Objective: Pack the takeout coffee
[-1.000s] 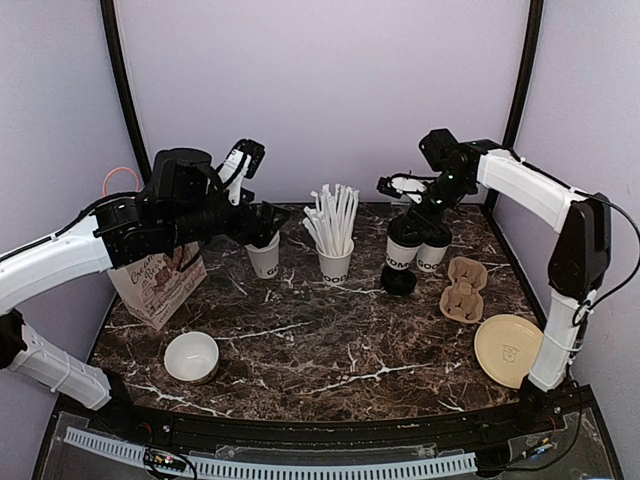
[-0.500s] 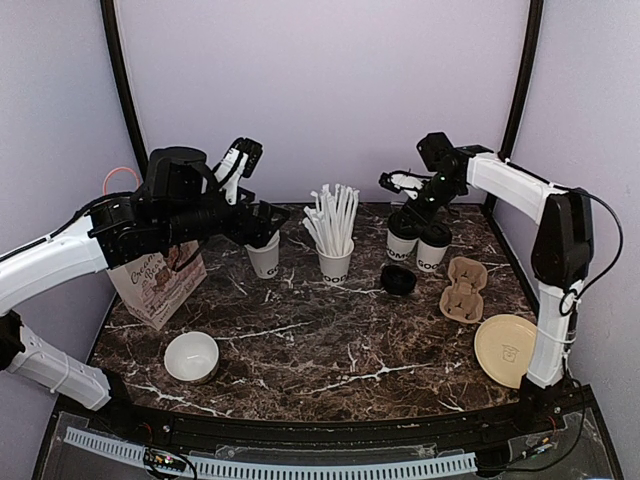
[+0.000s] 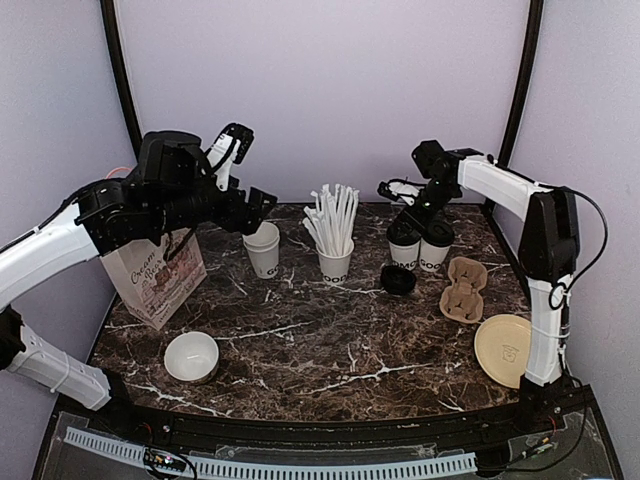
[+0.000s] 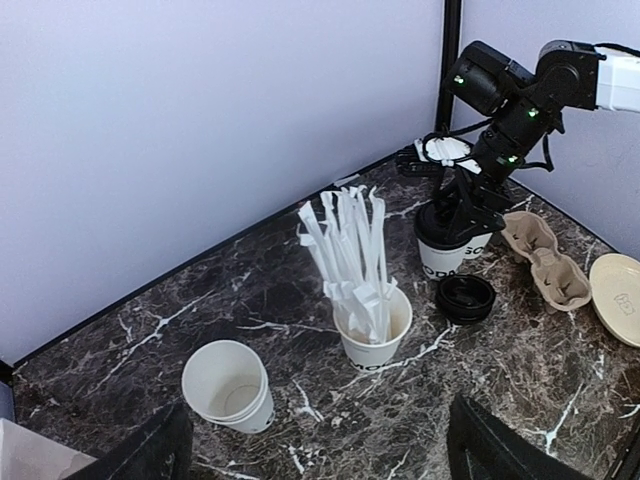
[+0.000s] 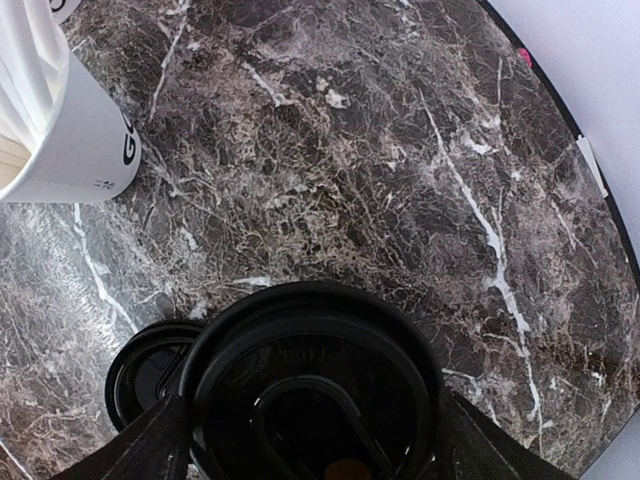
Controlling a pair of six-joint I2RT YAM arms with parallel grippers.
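Next, my left gripper shifts from above the empty cup to the left in the top view, then down onto the printed paper bag's top edge [image 3: 160,241] [image 4: 45,441].
Two takeout coffee cups, white with black lids, stand side by side at the back right [image 3: 404,246] [image 3: 436,248]. My right gripper [image 3: 414,216] is above the left one, its fingers opening on either side of that cup's black lid [image 5: 315,380]. The same cup shows in the left wrist view [image 4: 441,250]. A loose black lid [image 3: 398,280] lies on the table just in front of the cups. My left gripper [image 3: 256,205] is open and empty, held above an empty white cup [image 3: 263,250].
A white cup full of straws [image 3: 335,262] stands mid-table. A printed paper bag [image 3: 155,275] stands at the left and a low white bowl [image 3: 191,356] at the near left. A cardboard cup carrier [image 3: 465,290] and a beige plate [image 3: 508,348] lie at the right.
My right gripper has lowered the left lidded cup onto the table beside the other. My left gripper has risen and pulled left off the empty cup.
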